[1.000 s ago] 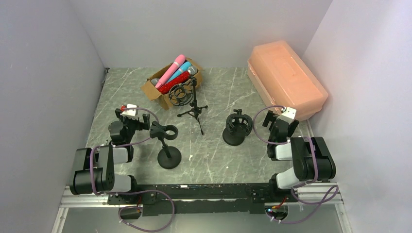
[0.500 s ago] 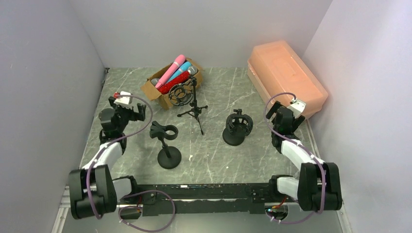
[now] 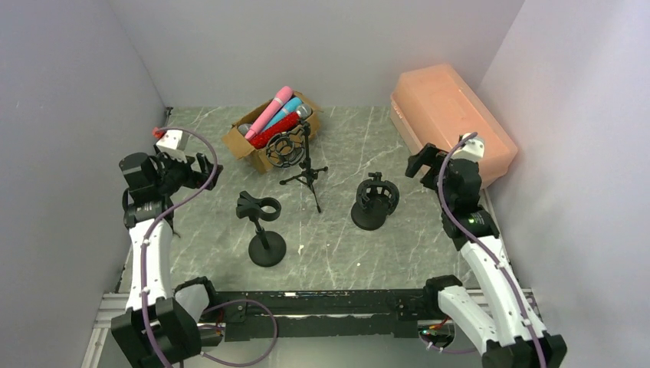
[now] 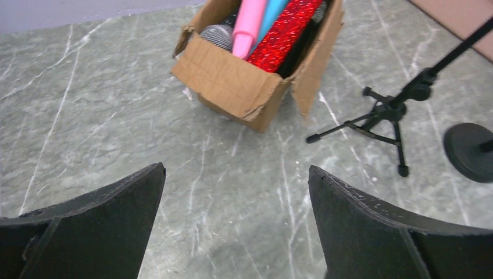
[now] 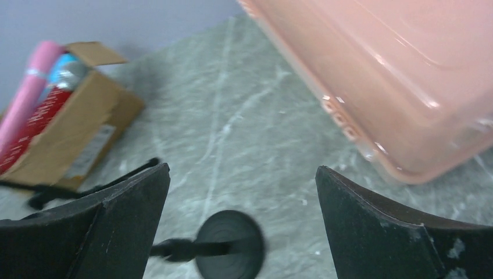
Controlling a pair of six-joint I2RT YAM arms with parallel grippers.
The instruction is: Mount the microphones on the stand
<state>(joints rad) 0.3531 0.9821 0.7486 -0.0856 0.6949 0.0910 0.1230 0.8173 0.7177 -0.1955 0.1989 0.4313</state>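
The short stand's bin-side mount rim (image 3: 394,198) sticks out past the round base, so my right gripper will move back and left in the top view next and close on it.
Several microphones stick out of a cardboard box (image 3: 260,142) at the back: pink (image 3: 270,111), blue (image 3: 285,113) and red glitter (image 3: 270,135). The left wrist view shows the box (image 4: 244,87) with the pink (image 4: 250,26) and red glitter (image 4: 285,35) microphones and a grey mesh head (image 4: 218,36). A tripod stand (image 3: 306,165) with a shock mount, a clip stand on a round base (image 3: 265,230) and a short shock-mount stand (image 3: 374,203) are all without microphones. My left gripper (image 3: 203,170) (image 4: 235,170) is open and empty, left of the box. My right gripper (image 3: 421,161) (image 5: 242,170) is open and empty, right of the short stand.
A pink lidded bin (image 3: 452,123) lies at the back right, close to my right gripper, and fills the right wrist view's upper right (image 5: 395,75). A blurred black round base (image 5: 229,244) lies below the right jaws. The tripod's legs (image 4: 389,113) spread right of the box. Grey walls enclose the table.
Both arms have unfolded and risen. My left gripper has moved back and left, my right gripper back. Both stay open and empty; nothing on the table has moved.
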